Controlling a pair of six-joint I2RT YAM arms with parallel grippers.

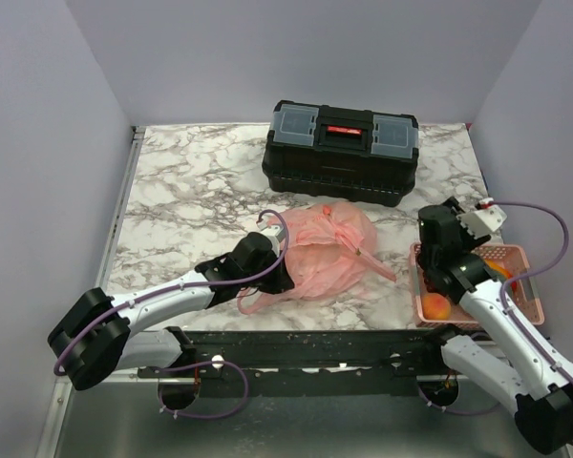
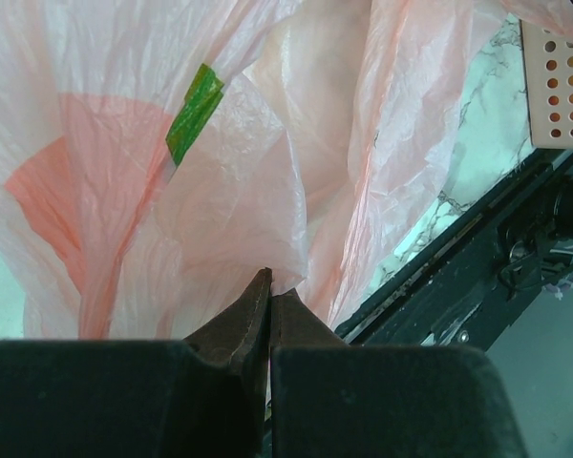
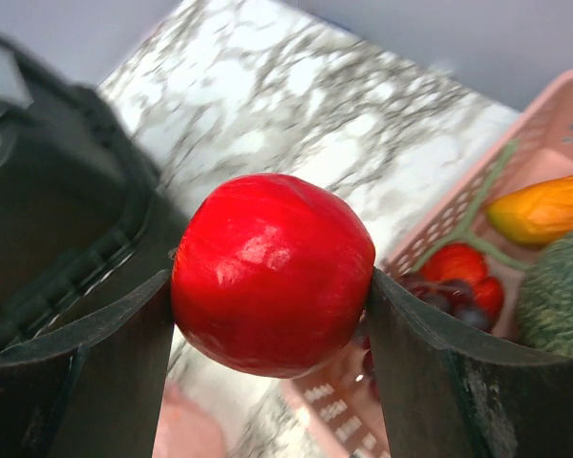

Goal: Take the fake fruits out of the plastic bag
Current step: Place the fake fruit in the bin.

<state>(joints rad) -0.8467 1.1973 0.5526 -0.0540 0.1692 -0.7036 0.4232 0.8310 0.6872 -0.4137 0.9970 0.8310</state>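
My right gripper should next move to its right in the top view, over the pink basket's uncrowded far corner [image 1: 516, 258] [image 3: 556, 157], which is below. Then it should go down and let go.
The crinkled translucent pink plastic bag [image 1: 320, 250] lies mid-table and fills the left wrist view [image 2: 239, 191]. My left gripper [image 1: 279, 272] is at the bag's near left edge, shut on a fold of the bag [image 2: 269, 286]. My right gripper [image 1: 430, 250] is above the left end of the pink basket [image 1: 530, 286], shut on a red round fruit [image 3: 272, 274]. In the basket lie an orange-yellow round fruit [image 1: 436, 306], dark grapes [image 3: 449, 301], a yellow-orange fruit [image 3: 544, 208] and a greenish one [image 3: 559, 296].
A black toolbox [image 1: 342, 151] stands behind the bag at the back of the marble table [image 1: 191, 200]. The black mounting rail [image 1: 315, 348] runs along the near edge. The basket's slotted corner shows in the left wrist view [image 2: 554, 86].
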